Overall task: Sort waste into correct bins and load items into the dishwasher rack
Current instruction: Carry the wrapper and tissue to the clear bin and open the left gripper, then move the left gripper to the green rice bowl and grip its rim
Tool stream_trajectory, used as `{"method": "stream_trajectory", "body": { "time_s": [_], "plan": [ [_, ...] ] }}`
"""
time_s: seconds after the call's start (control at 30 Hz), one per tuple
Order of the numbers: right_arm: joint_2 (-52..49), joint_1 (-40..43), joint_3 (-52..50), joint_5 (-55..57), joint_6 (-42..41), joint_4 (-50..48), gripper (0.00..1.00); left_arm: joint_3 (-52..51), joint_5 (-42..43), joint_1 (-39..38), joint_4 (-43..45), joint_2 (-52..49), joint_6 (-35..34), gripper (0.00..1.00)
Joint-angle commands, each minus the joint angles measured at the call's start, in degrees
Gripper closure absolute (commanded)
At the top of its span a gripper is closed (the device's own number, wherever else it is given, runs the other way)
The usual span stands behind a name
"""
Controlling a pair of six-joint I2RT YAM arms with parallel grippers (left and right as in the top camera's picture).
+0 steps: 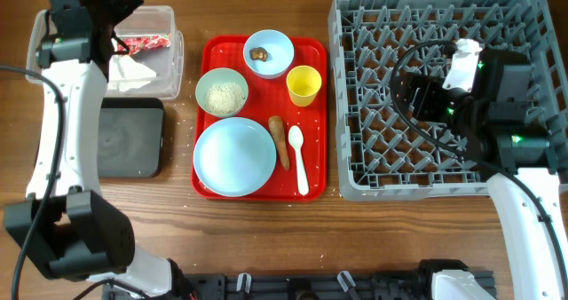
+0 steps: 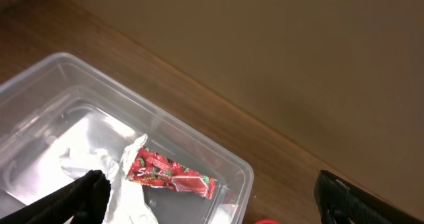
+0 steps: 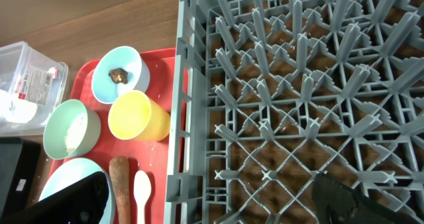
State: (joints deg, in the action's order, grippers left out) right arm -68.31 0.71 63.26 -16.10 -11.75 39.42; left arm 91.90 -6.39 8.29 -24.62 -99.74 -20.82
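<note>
My left gripper will cross over to the green-white bowl, which is to its right in the overhead view, and move down onto its cup-side rim (image 1: 247, 98), where bare tray leaves room.
The red printed wrapper (image 2: 171, 174) and the crumpled white tissue (image 2: 99, 164) lie in the clear tub (image 1: 169, 34). My left gripper (image 2: 212, 204) hangs open and empty above them. The black tray (image 1: 129, 138) sits in front of the tub. On the red serving tray (image 1: 213, 51) are the blue bowl (image 1: 268, 53) with the brown lump (image 1: 259, 55), the green-white bowl of rice (image 1: 222, 91), the yellow cup (image 1: 303, 84), the blue plate (image 1: 234, 156), the sausage stick (image 1: 280, 140) and the white spoon (image 1: 299, 158). My right gripper (image 3: 212, 201) is open and empty over the grey rack (image 1: 426, 87).
The rack (image 3: 298, 85) holds no dishes and its left wall stands right beside the red tray. A few rice grains lie scattered on the wooden table around the tray. My left arm runs along the table's left edge.
</note>
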Motion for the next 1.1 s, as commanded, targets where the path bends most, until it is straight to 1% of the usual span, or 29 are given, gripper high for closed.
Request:
{"method": "stream_trajectory", "body": {
  "time_s": [0.0, 0.03, 0.1, 0.17, 0.2, 0.3, 0.33, 0.37, 0.43, 0.5, 0.57, 0.6, 0.83, 0.9, 0.93, 1.07],
  "plan": [
    [-0.5, 0.1, 1.5, -0.7, -0.4, 0.0, 0.0, 0.0, 4.3, 0.4, -2.6, -1.4, -1.0, 0.0],
    [-0.5, 0.1, 1.5, -0.7, -0.4, 0.1, 0.0, 0.0, 6.4, -0.1, -3.2, -1.4, -1.0, 0.0],
    [-0.5, 0.1, 1.6, -0.7, -0.5, 0.3, 0.0, 0.0, 11.6, -2.6, -5.3, -1.4, 1.1, 0.0],
    [-0.5, 0.1, 1.5, -0.7, -0.4, 0.3, 0.0, 0.0, 18.3, -6.2, -9.5, -1.4, 6.1, 0.01],
    [-0.5, 0.1, 1.5, -0.7, -0.4, 0.4, 0.0, 0.0, 19.3, -7.8, -11.7, -1.4, 7.7, 0.01],
    [-0.5, 0.1, 1.5, -0.7, -0.4, 0.4, 0.0, -0.1, 18.0, -14.0, -21.2, -1.6, 12.5, 0.04],
    [-0.5, 0.1, 1.5, -0.7, -0.4, 0.5, 0.0, -0.4, 16.6, -16.1, -23.8, -1.8, 13.2, 0.08],
    [-0.5, 0.1, 1.6, -0.7, -0.4, 0.5, 0.0, -1.2, 14.8, -18.1, -25.5, -1.9, 13.1, 0.08],
    [-0.5, 0.1, 1.5, -0.7, -0.4, 0.5, 0.0, -3.4, 11.3, -21.8, -27.1, -2.6, 13.1, 0.14],
    [-0.6, 0.1, 1.5, -0.7, -0.4, 0.5, 0.0, -6.7, 8.6, -25.3, -26.5, -3.5, 13.1, 0.15],
    [-0.7, 0.1, 1.5, -0.7, -0.4, 0.5, 0.0, -7.9, 8.4, -26.7, -26.0, -4.6, 13.1, 0.17],
    [-0.8, 0.1, 1.5, -0.7, -0.4, 0.5, 0.0, -9.3, 8.2, -27.7, -24.3, -5.6, 13.1, 0.18],
    [-0.9, 0.1, 1.5, -0.7, -0.4, 0.5, 0.0, -13.0, 5.0, -27.9, -14.4, -9.1, 13.1, 0.25],
    [-0.9, 0.1, 1.5, -0.7, -0.4, 0.7, 0.0, -13.3, 5.0, -28.0, -12.1, -10.6, 13.1, 0.37],
    [-0.9, 0.1, 1.5, -0.7, -0.4, 0.7, 0.0, -13.3, 5.2, -28.1, -11.5, -11.2, 13.1, 0.41],
    [-0.9, 0.1, 1.5, -0.7, -0.4, 0.8, 0.0, -13.3, 5.2, -28.0, -10.7, -14.0, 13.1, 0.5]
  ]
}}
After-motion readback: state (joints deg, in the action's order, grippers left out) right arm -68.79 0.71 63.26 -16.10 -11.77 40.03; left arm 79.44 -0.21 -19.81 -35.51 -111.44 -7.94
